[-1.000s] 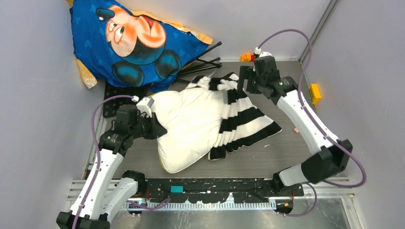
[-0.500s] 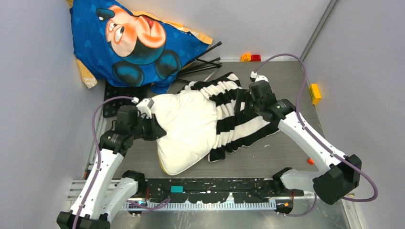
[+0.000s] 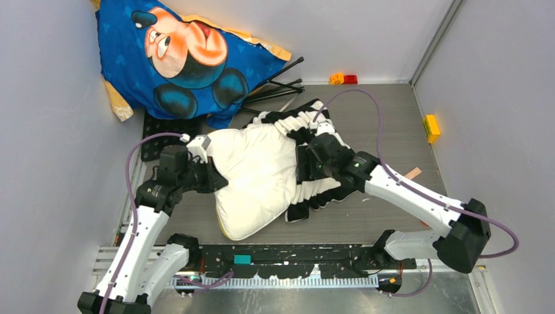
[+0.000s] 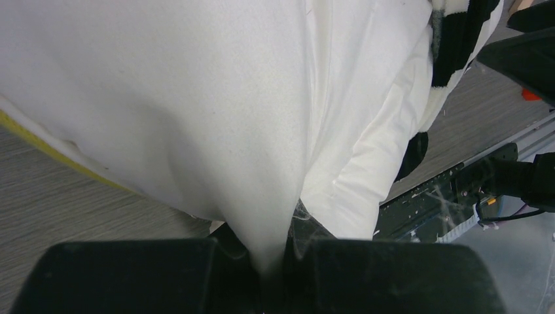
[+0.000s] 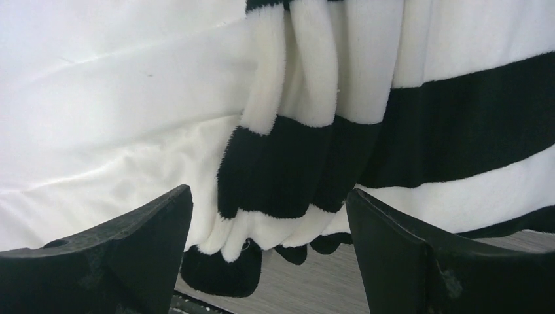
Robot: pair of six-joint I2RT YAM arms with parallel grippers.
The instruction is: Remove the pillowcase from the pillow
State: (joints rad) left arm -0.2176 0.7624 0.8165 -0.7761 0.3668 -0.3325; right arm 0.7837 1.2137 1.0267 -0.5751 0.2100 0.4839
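My left gripper pulls outward and left in the top view toward the blue cushion next, then releases, as the pillowcase still covers the pillow's other end.
The white pillow [image 3: 252,173] lies mid-table, its left part bare, a yellow edge [image 3: 224,229] at the near corner. The black and cream striped pillowcase [image 3: 314,196] is bunched over its right end. My left gripper [image 3: 213,175] is shut on the pillow's left edge; in the left wrist view white fabric [image 4: 249,131] runs down into the closed jaws [image 4: 271,268]. My right gripper [image 3: 302,167] is open, low over the bunched pillowcase edge; in the right wrist view the striped folds [image 5: 314,163] lie between its spread fingers [image 5: 131,261], with the white pillow [image 5: 118,118] at left.
A blue Mickey Mouse cushion [image 3: 183,59] leans in the far left corner, with black tripod legs [image 3: 281,82] beside it. Small orange and red blocks [image 3: 343,79] sit at the back wall, a yellow block [image 3: 430,127] on the right wall. A black rail [image 3: 294,258] runs along the near edge.
My right arm has swung from the far right back toward the middle and down onto the bunched pillowcase, whose right part still lies spread out flat. The left arm has held still.
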